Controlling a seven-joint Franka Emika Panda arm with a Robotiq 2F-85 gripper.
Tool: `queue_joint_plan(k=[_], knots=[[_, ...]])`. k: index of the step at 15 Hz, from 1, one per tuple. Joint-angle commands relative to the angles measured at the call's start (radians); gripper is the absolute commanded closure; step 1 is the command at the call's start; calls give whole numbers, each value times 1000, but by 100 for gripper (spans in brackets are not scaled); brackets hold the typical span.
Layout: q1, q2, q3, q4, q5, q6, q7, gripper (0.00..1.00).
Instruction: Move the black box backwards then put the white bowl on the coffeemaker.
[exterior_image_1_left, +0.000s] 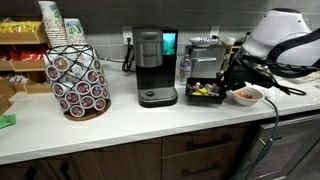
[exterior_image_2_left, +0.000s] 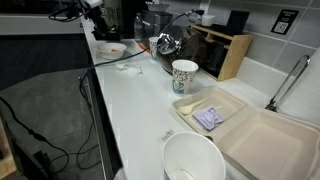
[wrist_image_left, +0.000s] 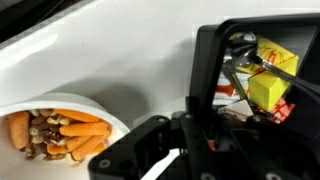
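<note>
My gripper will next slide the box toward the silver machine standing beyond the box from my gripper. It will turn as it goes, because the box sits at an angle to the counter's edge, and then let go.
The black box, a shallow tray with yellow and red packets, fills the right of the wrist view. In an exterior view it sits right of the coffeemaker, below the silver machine. My gripper straddles the box's near wall and looks shut on it; it also shows in an exterior view. The white bowl with orange-brown contents sits on the counter just beside the box, and shows in both exterior views.
A pod carousel and stacked cups stand left of the coffeemaker. A boxy silver machine is behind the box. A patterned cup, open takeout container and large white cup sit further along the counter.
</note>
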Motion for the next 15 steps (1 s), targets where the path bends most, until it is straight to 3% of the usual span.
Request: queue_joint_plan(k=[1,3,6,12,13,14,15], knots=[[-58,4,63,46,-39,-93,-28,98],[-115,9,140,68,46,-131,-175,98],[-162,26,194,109,93,-170,-311,98],[-216,62,184,182,106,-225,-426,98],[-197,42,174,141,76,-194,-389,98],[-203,46,172,146,79,-194,-398,92],[-205,46,170,145,78,-194,-398,92]])
